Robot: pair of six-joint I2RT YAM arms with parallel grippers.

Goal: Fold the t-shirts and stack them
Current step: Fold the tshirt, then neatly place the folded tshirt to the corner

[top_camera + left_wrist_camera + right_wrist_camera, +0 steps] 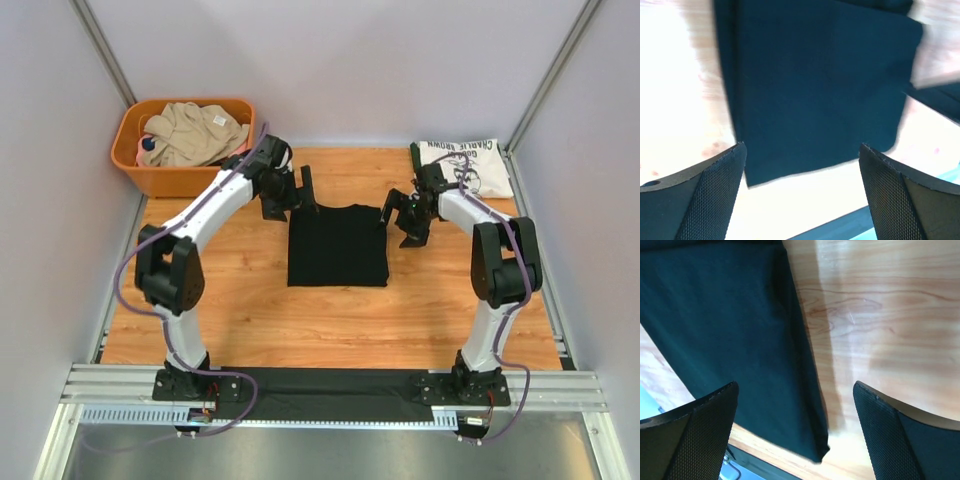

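The fingers of my right gripper hover partly past the t-shirt's edge, so next I will move that gripper left in the top view and down onto the black t-shirt's nearest far corner [382, 210] [776, 254].
The black t-shirt [337, 246] lies folded into a flat rectangle at the middle of the wooden table. It also shows in the left wrist view [815, 90] and the right wrist view [730, 340]. My left gripper [292, 192] is open and empty, hovering at the shirt's far left corner. My right gripper [400, 218] is open and empty, just off the shirt's far right corner. The white t-shirt with green trim and "Charlie Brown" print [466, 166] lies folded at the far right, behind my right arm.
An orange basket [176, 177] holding beige cloth [195, 133] stands at the far left corner. A strip of black cloth [330, 393] lies along the near rail between the arm bases. Grey walls close in the table on three sides.
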